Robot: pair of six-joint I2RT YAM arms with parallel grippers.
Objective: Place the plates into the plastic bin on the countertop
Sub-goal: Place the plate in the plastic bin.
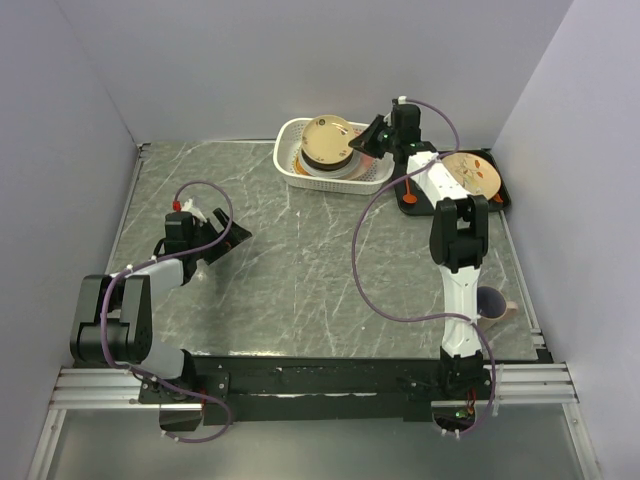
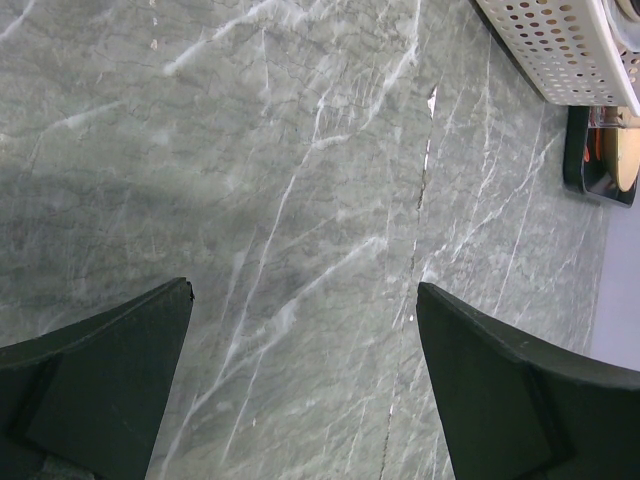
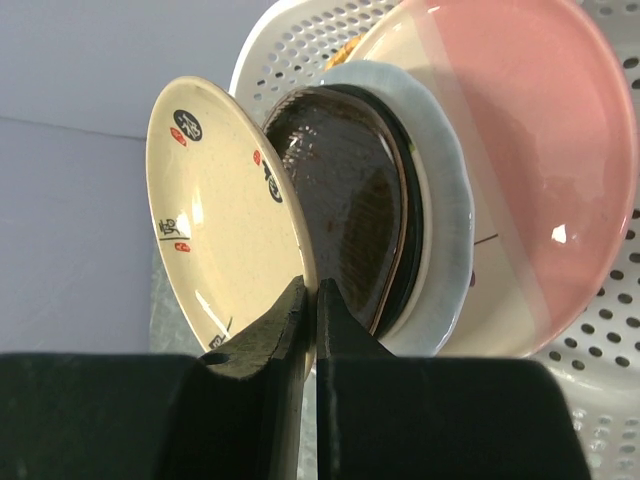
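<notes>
The tan plate still hangs clear above the dark plate, so my right gripper will next lower it toward the bin, set it onto the stack [image 1: 327, 156] [image 3: 347, 200] and let go.
The white plastic bin [image 1: 288, 166] stands at the back of the countertop [image 1: 300, 270] and holds a stack of plates. My right gripper [image 1: 373, 137] is shut on the right rim of the top plate [image 1: 328, 140], cream with dark and red marks, held tilted over the stack. In the right wrist view my gripper [image 3: 310, 292] pinches this plate [image 3: 215, 220], which carries dark and red marks. Beneath it lie a dark plate [image 3: 345, 220], a pale blue plate [image 3: 440, 250] and a pink plate [image 3: 530, 170] inside the bin [image 3: 605, 400]. My left gripper [image 1: 226, 240] is open and empty over bare countertop [image 2: 300, 200].
A flat black tray [image 1: 500, 205] right of the bin holds a cream plate with red-orange marks [image 1: 470, 172]. A pale pink mug [image 1: 490, 302] stands near the right arm's base. The bin's corner [image 2: 560, 40] and the tray [image 2: 585, 165] show in the left wrist view. Walls close the back and sides.
</notes>
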